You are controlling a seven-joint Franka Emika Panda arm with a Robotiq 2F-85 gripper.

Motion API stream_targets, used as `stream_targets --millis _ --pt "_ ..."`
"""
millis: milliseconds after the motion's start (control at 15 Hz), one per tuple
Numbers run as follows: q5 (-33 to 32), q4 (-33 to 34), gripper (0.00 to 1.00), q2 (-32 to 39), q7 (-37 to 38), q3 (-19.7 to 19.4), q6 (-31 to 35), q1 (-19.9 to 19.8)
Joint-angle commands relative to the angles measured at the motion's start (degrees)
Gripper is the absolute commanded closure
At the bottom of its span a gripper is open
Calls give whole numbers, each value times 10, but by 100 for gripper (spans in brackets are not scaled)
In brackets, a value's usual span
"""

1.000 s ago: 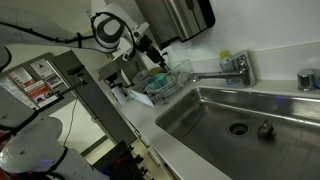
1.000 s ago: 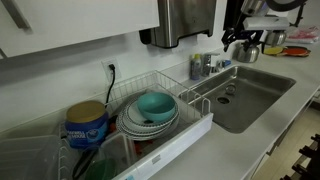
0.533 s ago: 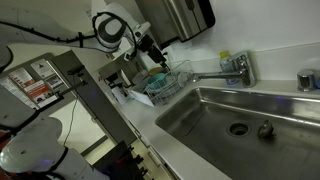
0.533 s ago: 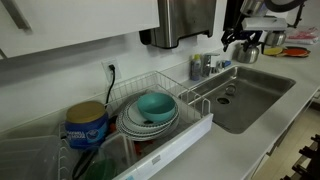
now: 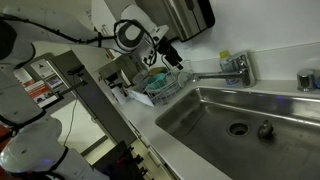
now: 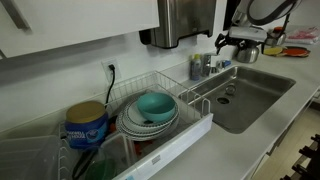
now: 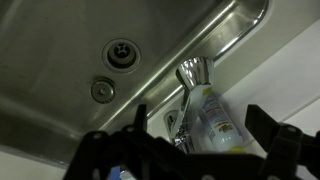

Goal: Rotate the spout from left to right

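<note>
Next I will move my gripper down and toward the tap base, onto the spout's loose end.
The spout (image 5: 205, 75) is a long chrome tube that runs from the chunky tap base (image 5: 240, 68) at the back of the sink (image 6: 210, 82) out toward the dish rack (image 5: 160, 85). It also shows in an exterior view. My gripper (image 5: 171, 57) hangs open and empty just above the spout's free end, beside the rack, and it also shows in an exterior view (image 6: 224, 45). In the wrist view the spout (image 7: 184, 110) lies below and between the two dark fingers of my gripper (image 7: 200, 135). Nothing is held.
The steel sink (image 5: 215, 125) has a drain (image 7: 121, 52) and a round drain knob (image 7: 103, 90). A plastic bottle (image 7: 212, 115) stands behind the tap. The rack holds plates and a teal bowl (image 6: 155, 105). A paper towel dispenser (image 6: 185, 20) hangs on the wall.
My arm has moved from over the sink area toward the tap. The gripper now hangs over the spout's free end. The spout has not moved.
</note>
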Motion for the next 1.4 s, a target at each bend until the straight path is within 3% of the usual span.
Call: stream_targets --millis 0,333,1333 --pt "19 47 0 58 21 -23 12 21" --pt "45 86 0 110 15 -38 7 37" --pt "28 160 0 201 39 -87 2 81"
